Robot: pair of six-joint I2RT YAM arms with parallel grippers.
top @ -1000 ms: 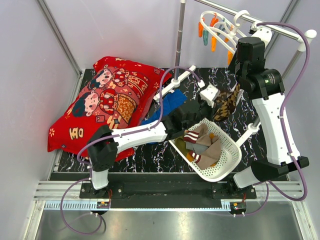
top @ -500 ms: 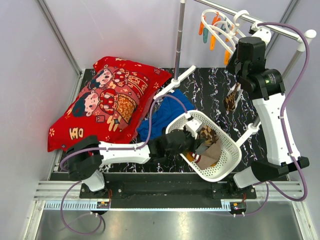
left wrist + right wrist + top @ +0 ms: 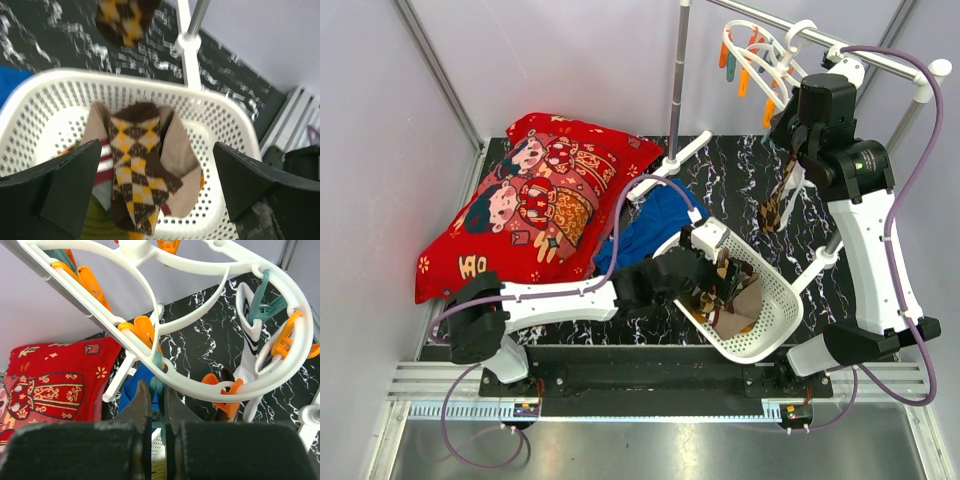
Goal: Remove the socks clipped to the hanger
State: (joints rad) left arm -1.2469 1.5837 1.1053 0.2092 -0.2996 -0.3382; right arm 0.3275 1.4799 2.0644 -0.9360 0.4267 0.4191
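I will next lift my left gripper outward from the basket, tilting it up, onto the lower end of the brown checked sock (image 3: 772,213) (image 3: 125,26), which still hangs below an orange peg.
The white round hanger (image 3: 757,52) hangs from the rail at the back right. My right gripper (image 3: 157,390) is shut on a teal peg (image 3: 159,371) under the hanger's ring (image 3: 200,385). A white sock with dark bands (image 3: 248,337) is clipped at the ring's right side. A brown checked sock (image 3: 775,205) dangles below an orange peg (image 3: 226,390). My left gripper (image 3: 157,175) stands open over the white basket (image 3: 150,85). A second brown checked sock (image 3: 135,170) lies loose on the pile of socks in the basket, between the spread fingers (image 3: 60,185).
A red patterned pillow (image 3: 530,215) fills the left of the table, with a blue cloth (image 3: 655,220) beside it. The rack's upright pole (image 3: 678,75) and white foot (image 3: 187,45) stand just behind the basket (image 3: 775,315).
My left gripper carried a brown checked sock down from the hanger side into the basket and opened, leaving it on the pile. The right gripper stayed shut at the hanger.
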